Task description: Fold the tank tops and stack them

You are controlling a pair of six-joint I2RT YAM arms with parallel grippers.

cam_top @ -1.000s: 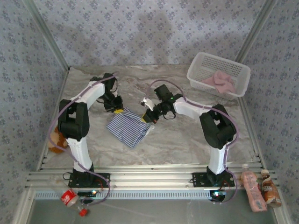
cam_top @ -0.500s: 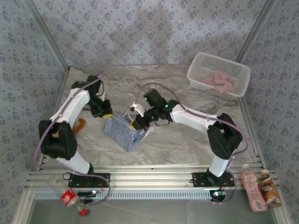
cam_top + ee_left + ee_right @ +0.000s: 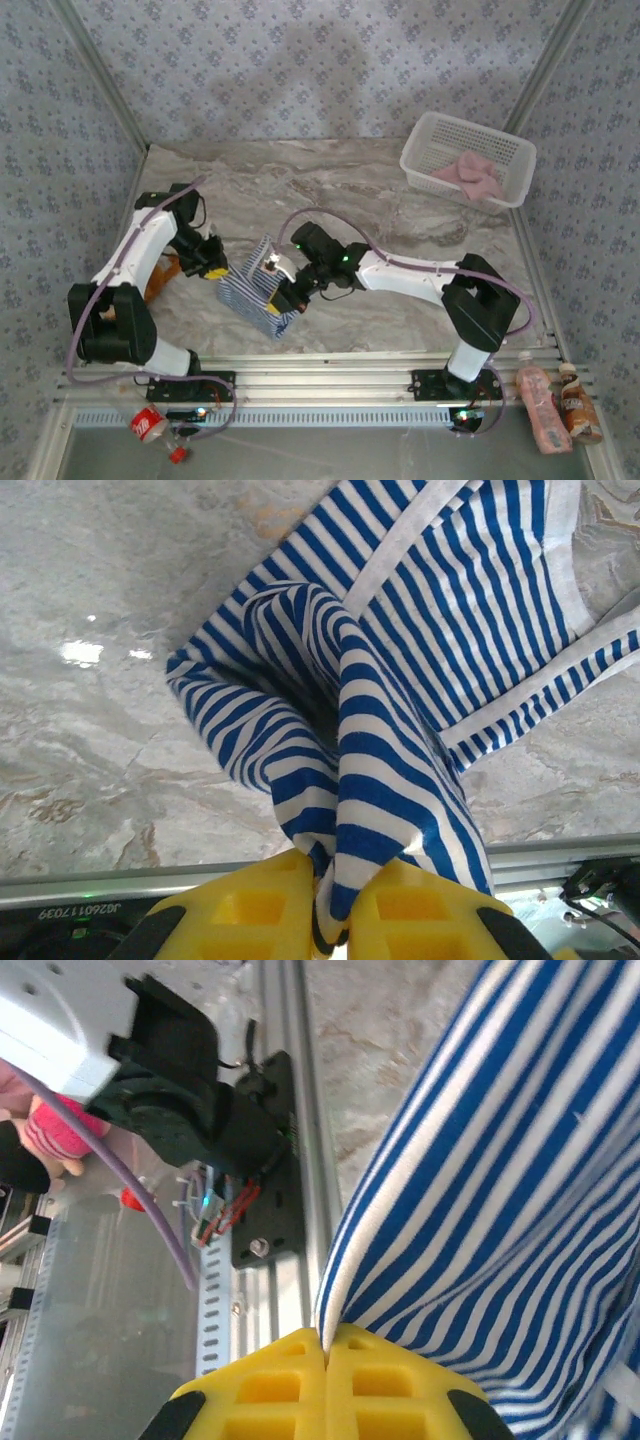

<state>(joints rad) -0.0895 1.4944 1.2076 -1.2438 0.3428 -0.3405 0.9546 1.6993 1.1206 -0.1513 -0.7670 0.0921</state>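
Observation:
My right gripper should next swing the held hem outward over the white-trimmed straps, still uncovered on the marble, then lower and release it.
The navy-and-white striped tank top (image 3: 252, 290) lies bunched near the table's front left, lifted between both grippers. My left gripper (image 3: 216, 270) is shut on a gathered fold of it at its left side; in the left wrist view the yellow fingers (image 3: 250, 905) pinch the striped cloth (image 3: 420, 610), which hangs down to the marble. My right gripper (image 3: 284, 294) is shut on the top's right edge; its yellow pads (image 3: 400, 1380) clamp a plain striped fold of the top (image 3: 520, 1160). The pink tank top (image 3: 470, 176) lies crumpled in the white basket (image 3: 415, 160).
The basket stands at the back right corner. An aluminium rail (image 3: 330, 380) runs along the near edge. Two bottles (image 3: 540, 405) lie at the front right, a red-labelled bottle (image 3: 150, 426) at the front left, and a brown thing (image 3: 162, 276) behind the left arm.
Both grippers have carried the striped top towards the near left. It was spread fairly flat and is now pulled up and bunched narrower between them.

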